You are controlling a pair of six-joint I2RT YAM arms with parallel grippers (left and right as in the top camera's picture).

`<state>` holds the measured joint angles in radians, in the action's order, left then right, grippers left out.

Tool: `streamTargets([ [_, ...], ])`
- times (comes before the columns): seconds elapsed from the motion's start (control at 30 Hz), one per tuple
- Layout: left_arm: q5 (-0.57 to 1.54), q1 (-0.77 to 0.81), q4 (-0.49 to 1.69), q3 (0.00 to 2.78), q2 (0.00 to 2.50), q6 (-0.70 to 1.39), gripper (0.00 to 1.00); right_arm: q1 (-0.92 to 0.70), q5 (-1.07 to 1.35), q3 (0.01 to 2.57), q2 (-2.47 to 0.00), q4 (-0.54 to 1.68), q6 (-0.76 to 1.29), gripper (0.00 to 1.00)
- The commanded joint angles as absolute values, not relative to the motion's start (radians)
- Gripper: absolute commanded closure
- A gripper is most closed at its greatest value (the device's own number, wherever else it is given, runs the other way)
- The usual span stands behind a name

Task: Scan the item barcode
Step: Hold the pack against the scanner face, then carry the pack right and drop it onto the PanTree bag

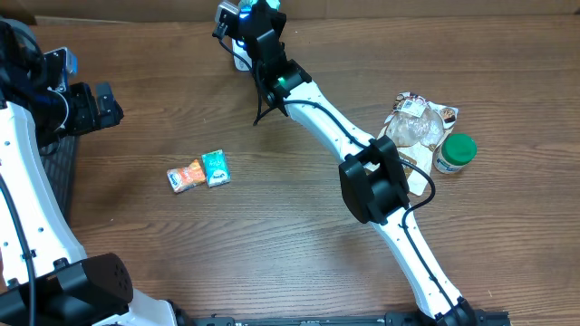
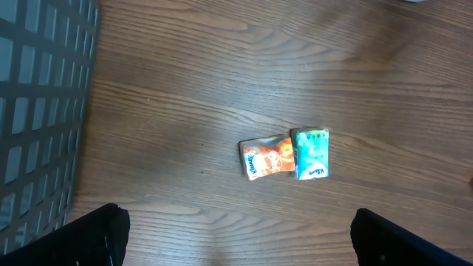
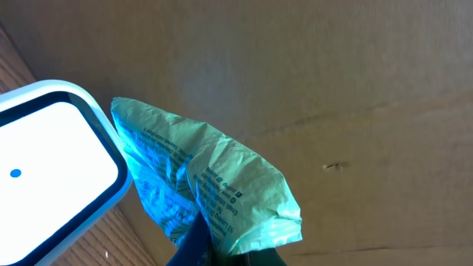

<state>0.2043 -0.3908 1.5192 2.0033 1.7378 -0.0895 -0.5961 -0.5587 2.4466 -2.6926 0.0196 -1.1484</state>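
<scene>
The PanTree bag [image 1: 416,132] already lies beside the jar with the green lid. I need to lift my right gripper from the scanner, swing it right in the overhead view and lower the packet onto the bag.
My right gripper [image 3: 222,250] is shut on a crumpled green packet [image 3: 214,188] with dark print, held up beside the white scanner [image 3: 52,159] with its blue rim and blue dot. In the overhead view the right gripper [image 1: 252,16] reaches to the table's far edge, over the scanner [image 1: 238,52]. No barcode shows on the packet's visible face. My left gripper [image 1: 101,104] hangs open at the left with nothing in it; its black fingers [image 2: 103,236] stand wide apart above bare wood.
An orange tissue pack [image 1: 186,176] and a teal one [image 1: 216,167] lie side by side mid-table. At the right are a clear bag of goods [image 1: 417,127] and a green-lidded jar [image 1: 455,152]. A black mesh basket [image 2: 37,111] sits at the left. A cardboard wall [image 3: 332,89] backs the scanner.
</scene>
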Motion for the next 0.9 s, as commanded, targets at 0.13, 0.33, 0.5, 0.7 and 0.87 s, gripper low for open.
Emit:
streamTargets([
  [0.13, 0.206, -0.392, 1.517, 2.005, 1.739, -0.109, 0.00, -0.585, -0.525, 2.458, -2.534, 0.103, -0.958, 0.96],
  [0.33, 0.206, -0.392, 1.517, 2.005, 1.739, -0.109, 0.00, -0.552, -0.377, 2.458, -2.333, 0.368, -0.583, 0.96],
  [0.5, 0.206, -0.392, 1.517, 2.005, 1.739, -0.109, 0.00, -0.527, -0.297, 2.458, -2.141, 0.655, -0.274, 0.96],
  [0.7, 0.206, -0.392, 1.517, 2.005, 1.739, -0.109, 0.00, -0.457, -0.116, 2.458, -1.952, 1.065, 0.153, 0.96],
  [0.87, 0.206, -0.392, 1.517, 2.005, 1.739, -0.109, 0.00, -0.353, -0.102, 2.458, -1.893, 1.407, 0.404, 0.96],
])
